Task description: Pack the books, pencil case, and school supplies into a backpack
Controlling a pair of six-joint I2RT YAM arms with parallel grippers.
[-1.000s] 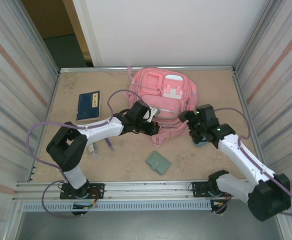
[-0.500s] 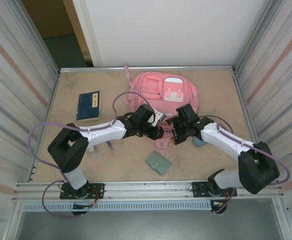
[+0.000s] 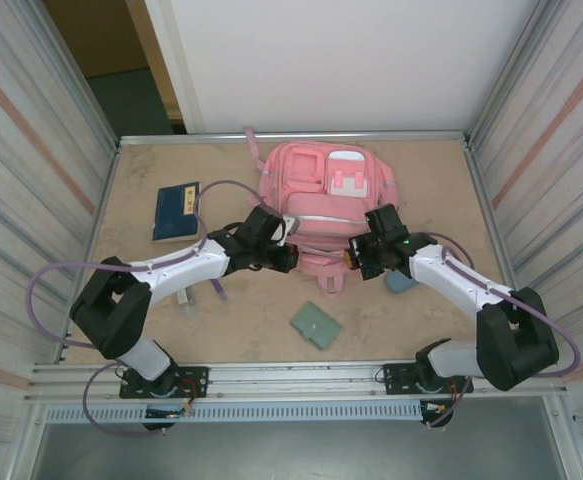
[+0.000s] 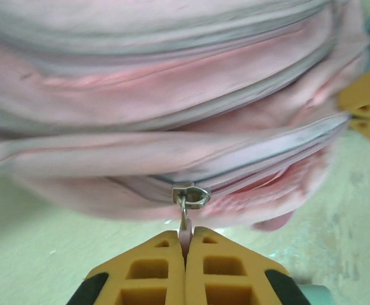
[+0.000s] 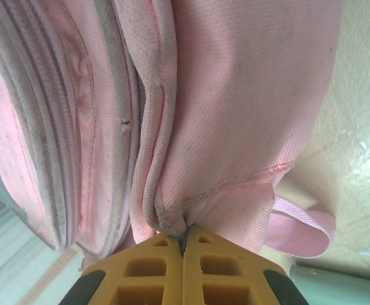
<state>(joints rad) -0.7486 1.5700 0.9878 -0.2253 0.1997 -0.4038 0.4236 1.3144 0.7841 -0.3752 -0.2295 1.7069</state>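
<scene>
My left gripper draws the zipper pull away from my right gripper next, outward round the backpack's near corner (image 4: 13,166). It then releases the zipper pull while my right gripper holds the backpack's fold.
The pink backpack (image 3: 326,190) lies at the table's far middle. My left gripper (image 3: 291,258) is at its near left edge, shut on the zipper pull (image 4: 185,222) that hangs from the slider (image 4: 191,194). My right gripper (image 3: 356,262) is shut on a fold of the backpack's near edge (image 5: 172,219), beside a pink strap (image 5: 302,229). The slate-blue pencil case (image 3: 403,282) lies half hidden under the right arm. The dark blue book (image 3: 176,210) lies far left. The sage-green folder (image 3: 316,325) lies in the near middle. A purple pen (image 3: 216,288) and a small grey-white stick (image 3: 184,297) lie by the left arm.
Metal rails (image 3: 291,136) border the table, with striped walls close on the left and right. The left arm's purple cable (image 3: 71,268) loops over the near left of the table.
My right gripper swung left from beside the pencil case to the backpack's near edge and shut on the fabric. My left gripper drew slightly left, holding the zipper pull.
</scene>
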